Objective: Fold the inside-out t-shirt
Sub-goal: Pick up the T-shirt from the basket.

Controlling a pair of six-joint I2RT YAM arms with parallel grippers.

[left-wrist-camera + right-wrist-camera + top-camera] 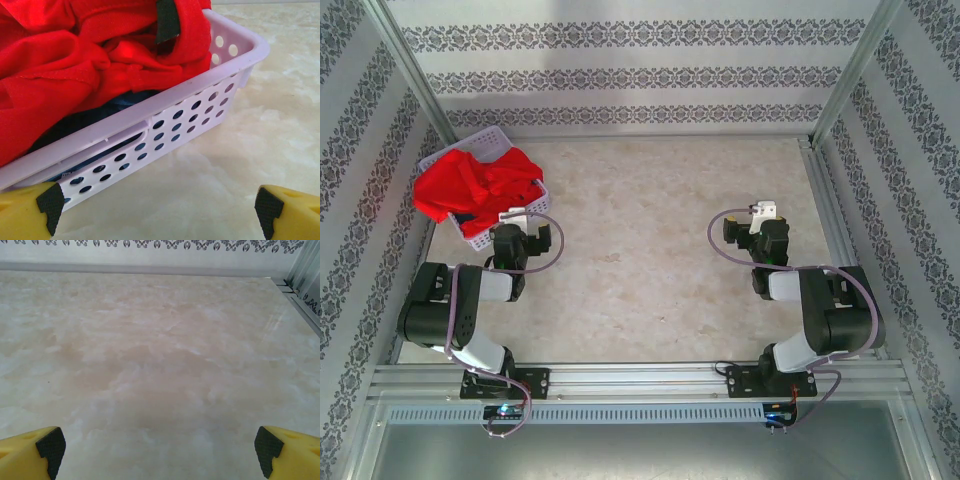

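Observation:
My left gripper should next lift its open fingers over the basket's near rim and then lower them onto the t-shirt's top (463,177), because it lies outward, beyond that side of the basket.
The inside-out t-shirt (475,185) is a crumpled bright red heap piled in a white perforated basket (535,200) at the table's far left. In the left wrist view the t-shirt (75,55) spills over the basket wall (190,105). My left gripper (517,216) hovers just in front of the basket's near corner, open, with bare table between its fingertips (50,205). My right gripper (756,213) is open over bare table on the right, far from the shirt, its fingers (267,447) wide apart.
A dark blue cloth (85,122) lies under the red shirt inside the basket. A dark strip (167,20) shows among the red folds. Metal frame rails (825,210) and patterned walls border the marbled table (640,230).

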